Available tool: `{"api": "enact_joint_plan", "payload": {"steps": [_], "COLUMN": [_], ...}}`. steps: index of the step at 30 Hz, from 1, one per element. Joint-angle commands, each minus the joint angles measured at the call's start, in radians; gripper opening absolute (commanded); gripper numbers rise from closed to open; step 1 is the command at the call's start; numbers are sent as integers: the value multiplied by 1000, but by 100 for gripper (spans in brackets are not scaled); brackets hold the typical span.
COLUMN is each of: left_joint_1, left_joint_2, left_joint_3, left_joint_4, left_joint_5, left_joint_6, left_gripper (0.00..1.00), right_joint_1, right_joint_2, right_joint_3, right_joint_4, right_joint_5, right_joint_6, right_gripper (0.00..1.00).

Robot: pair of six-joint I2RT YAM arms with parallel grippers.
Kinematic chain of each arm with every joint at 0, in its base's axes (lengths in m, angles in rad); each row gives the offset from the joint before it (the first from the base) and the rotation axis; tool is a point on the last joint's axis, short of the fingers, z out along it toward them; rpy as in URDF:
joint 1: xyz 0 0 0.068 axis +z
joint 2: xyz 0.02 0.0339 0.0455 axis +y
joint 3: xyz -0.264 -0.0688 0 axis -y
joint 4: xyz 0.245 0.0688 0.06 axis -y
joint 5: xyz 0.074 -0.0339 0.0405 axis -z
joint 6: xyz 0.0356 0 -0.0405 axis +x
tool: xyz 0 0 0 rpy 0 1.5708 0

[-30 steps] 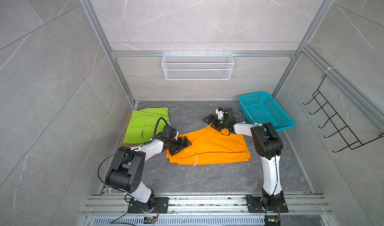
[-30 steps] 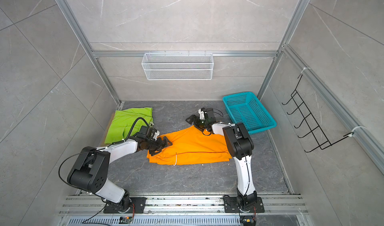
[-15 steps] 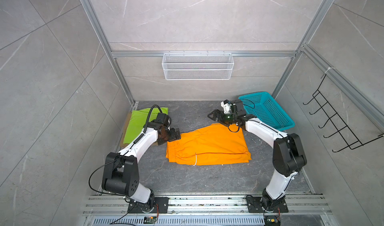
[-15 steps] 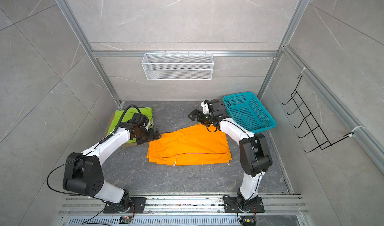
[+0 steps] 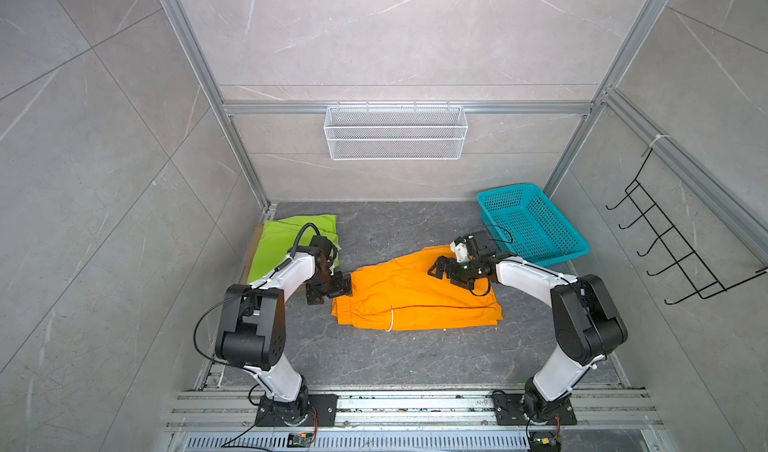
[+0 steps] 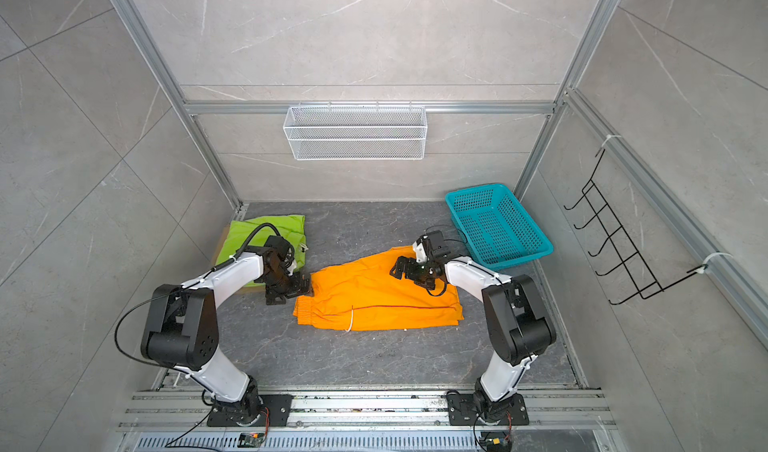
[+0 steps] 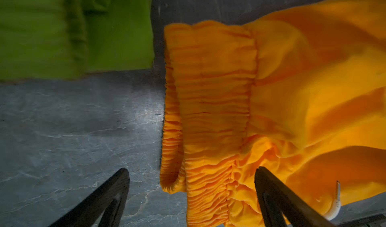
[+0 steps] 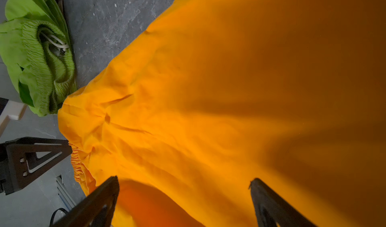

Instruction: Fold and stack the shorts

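Next, my left gripper lowers onto the middle of the shorts' gathered waistband point(image 5: 342, 302) point(image 7: 209, 162) and closes there, since that ribbed waistband lies below, between its open fingers.
The orange shorts point(image 5: 415, 300) point(image 6: 374, 300) lie flat mid-floor, waistband to the left with a white drawstring at the front edge. My left gripper point(image 5: 332, 290) point(image 6: 297, 288) point(image 7: 191, 169) is open and low at the middle of the waistband, one finger over bare floor and the other over the gathered orange fabric point(image 7: 292, 90). Over the far right part of the orange cloth point(image 8: 208, 90), my right gripper point(image 5: 442, 269) point(image 6: 401, 269) point(image 8: 184, 179) stands open and holds nothing. The lime green shorts point(image 5: 286, 238) point(image 6: 249, 234) point(image 7: 62, 38) point(image 8: 31, 69) lie folded at the back left, a tan edge point(image 5: 254, 248) showing under them.
A teal perforated basket point(image 5: 559, 256) point(image 6: 523, 258) stands at the back right, close behind my right arm. On the back wall hangs a white wire shelf point(image 5: 395, 138), and a black hook rack point(image 5: 665, 246) hangs on the right wall. Dark floor runs in front of the orange shorts.
Half a second ago my right gripper was at the back edge of the orange shorts, and my left was farther right than it is now. They have since moved, the left gripper leftward to the middle of the waistband and the right one forward over the far side.
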Motion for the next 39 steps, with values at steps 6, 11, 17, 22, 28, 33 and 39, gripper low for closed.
{"api": "enact_joint_plan", "payload": {"steps": [6,11,17,22,28,33,39], "left_joint_1": [-11,-42,-81,-87,-116,-168,-201], "left_joint_2": [89,137,135,89,71,120,172], "left_joint_3": [-13,-16,-4,51,271,492,625], "left_joint_4": [-17,-20,-17,-41,-185,-306,-395], "left_joint_5": [82,78,95,134,126,79,33], "left_joint_6": [27,24,11,-11,0,13,26], "left_gripper": [92,68,17,0,0,0,0], "right_joint_1": [-20,-31,-51,-69,-71,-74,-55], "right_joint_2": [-18,-4,71,134,190,183,-25], "right_joint_3": [-54,-66,-32,-1,74,173,142], "right_joint_4": [41,64,56,47,-9,-74,-80], "right_joint_5": [-10,-17,-9,-7,48,76,83], "right_joint_6": [2,18,24,23,-14,-40,89], "right_gripper": [100,100,100,100,100,100,100]}}
